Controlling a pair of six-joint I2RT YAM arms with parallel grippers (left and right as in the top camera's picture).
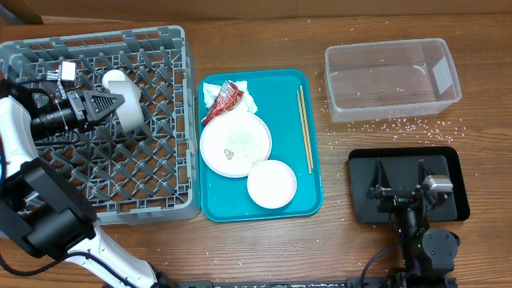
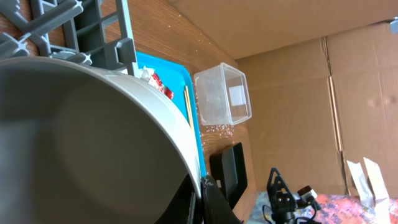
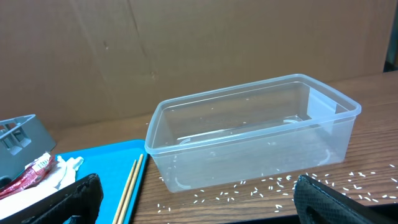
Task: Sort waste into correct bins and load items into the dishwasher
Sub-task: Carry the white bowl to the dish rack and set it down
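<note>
I should next move my left gripper back from the white cup. Then I should lower the white bowl onto the rack's nearer wires (image 1: 134, 146), because those are empty.
My left gripper (image 1: 108, 102) is shut on the rim of the white bowl (image 1: 128, 108) and holds it on edge over the grey dish rack (image 1: 160, 48). The bowl fills the left wrist view (image 2: 81, 143), with the fingers (image 2: 202, 199) pinching its rim. On the teal tray (image 1: 308, 200) lie the white plate (image 1: 235, 144) with food bits, the smaller white bowl (image 1: 272, 184), the crumpled napkin (image 1: 248, 100) and the red-and-white wrapper (image 1: 224, 100). My right gripper (image 1: 400, 190) is open and empty over the black tray (image 1: 456, 208). The clear tub (image 1: 392, 78) stands at the back right.
Wooden chopsticks (image 1: 305, 128) lie along the teal tray's right side. Rice grains (image 1: 400, 124) are scattered on the table in front of the clear tub, also in the right wrist view (image 3: 311, 183). A cardboard wall stands behind the table.
</note>
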